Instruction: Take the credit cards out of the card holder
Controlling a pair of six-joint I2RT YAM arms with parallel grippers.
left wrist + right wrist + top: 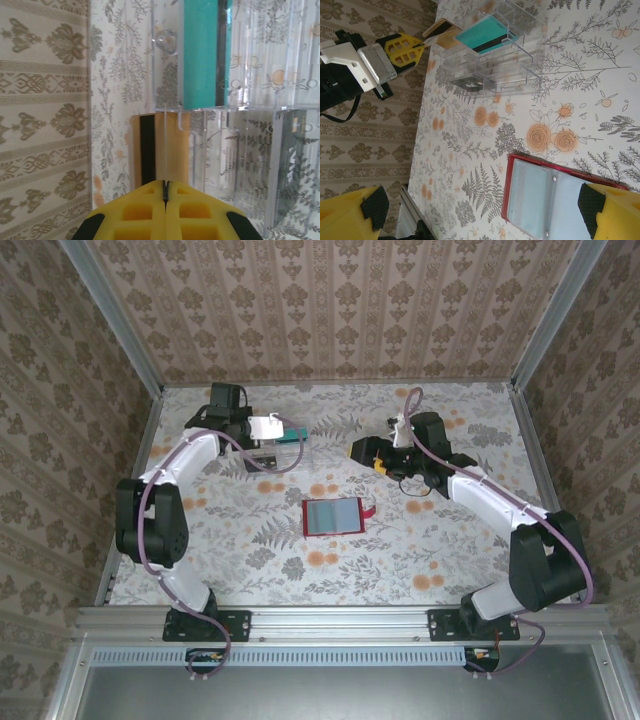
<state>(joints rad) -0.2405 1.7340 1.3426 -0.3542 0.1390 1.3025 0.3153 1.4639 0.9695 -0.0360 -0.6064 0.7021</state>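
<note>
Next, my left gripper will move down slightly and open at the clear tray's edge (166, 150) just below my gripper, since the tan card already leans there and isn't between my fingers.
The red card holder (335, 517) lies open and flat mid-table, its grey-blue sleeves (547, 197) facing up. A teal card (200, 55) and a dark card (469, 83) sit in slots of a clear plastic tray (288, 448). A tan card with a dark stripe (160, 147) leans at the tray's edge. My left gripper (165, 184) is shut, its yellow tips at that card's near edge, whose face is turned towards the camera. My right gripper (363, 452) hovers open right of the tray, and the holder's corner shows near its right finger (615, 210).
The floral table (440, 560) is closed in by patterned walls on three sides, the far one (45, 125) close beside my left gripper. A metal rail (340, 620) runs along the near edge. The holder's small red tab (367, 512) sticks out to its right.
</note>
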